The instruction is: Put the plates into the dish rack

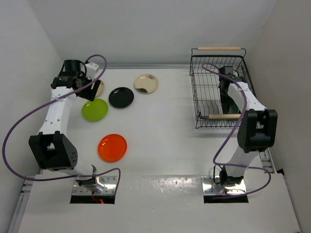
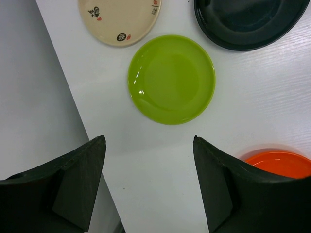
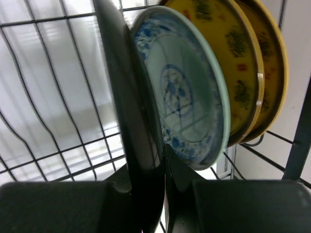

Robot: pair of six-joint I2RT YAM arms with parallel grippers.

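The right gripper lowers the glossy black plate slightly toward the blue-patterned plate, between the rack wires next, then opens.
On the table lie a cream plate (image 1: pixel 146 83), a black plate (image 1: pixel 121 97), a lime green plate (image 1: pixel 95 109) and an orange-red plate (image 1: pixel 112 147). A second cream plate (image 1: pixel 99 89) is partly hidden under my left gripper (image 1: pixel 91 83). That gripper (image 2: pixel 148 141) is open and empty, hovering above the table, with the lime plate (image 2: pixel 171 79) just ahead. My right gripper (image 1: pixel 226 94) is inside the dish rack (image 1: pixel 204 97). It (image 3: pixel 163 160) is shut on a glossy black plate (image 3: pixel 129 97) held on edge beside the blue-patterned plate (image 3: pixel 187 92) and two brown-gold plates (image 3: pixel 240 63).
The left wall runs close beside my left gripper (image 2: pixel 29 97). The rack stands at the back right with wooden handles at its far end (image 1: pixel 218 48) and its near end (image 1: pixel 224 116). The right wall is just beyond it.
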